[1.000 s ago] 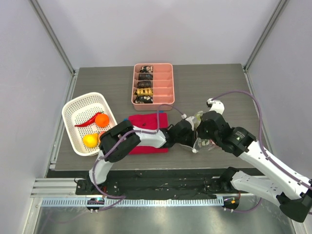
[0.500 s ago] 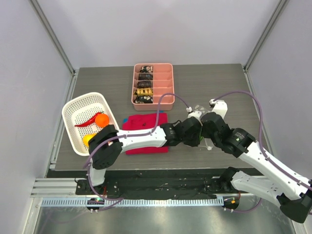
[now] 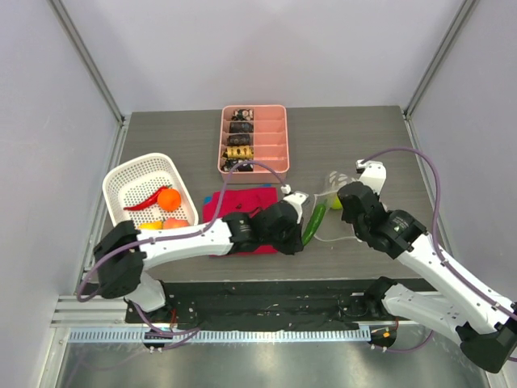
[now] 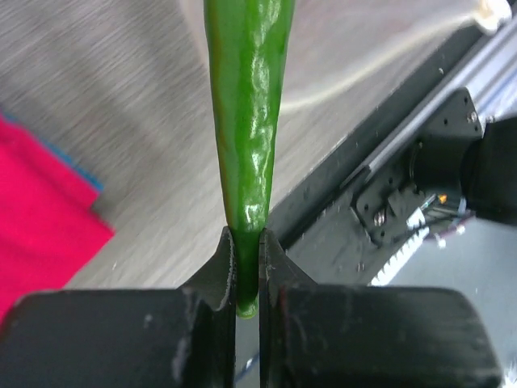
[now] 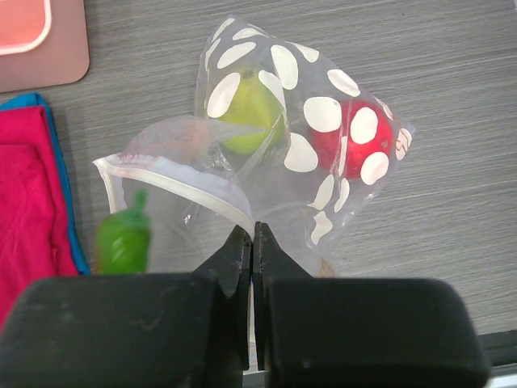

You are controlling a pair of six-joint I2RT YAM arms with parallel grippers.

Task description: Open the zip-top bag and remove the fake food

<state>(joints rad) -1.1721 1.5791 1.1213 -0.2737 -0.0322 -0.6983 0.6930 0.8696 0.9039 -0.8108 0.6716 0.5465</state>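
Note:
My left gripper swings to the left in the top view next, where the white basket [image 3: 121, 179] lies, and releases the pod among the food there.
My left gripper [image 4: 246, 246] is shut on the tip of a green pod [image 4: 246, 105] and holds it above the table, just left of the bag; the pod also shows from above [image 3: 314, 222]. My right gripper [image 5: 252, 238] is shut on the open rim of the zip-top bag [image 5: 303, 162], clear with white dots. Inside the bag are a yellow-green fruit [image 5: 246, 121] and a red apple [image 5: 367, 137]. The pod's stem end [image 5: 123, 238] hangs at the bag's mouth. A red chili [image 3: 145, 200], an orange [image 3: 168, 199] and a peach [image 3: 173, 224] lie in the white basket [image 3: 121, 179].
A pink divided tray [image 3: 279, 137] with dark and gold pieces stands at the back middle. A red cloth [image 3: 242, 198] with a blue edge lies under the left arm. The table's front edge and the metal rail run close in front of the left gripper.
My left gripper has pulled back from the bag's mouth to the left, drawing the green pod out. The right gripper has stayed shut on the bag's rim, shifted slightly right.

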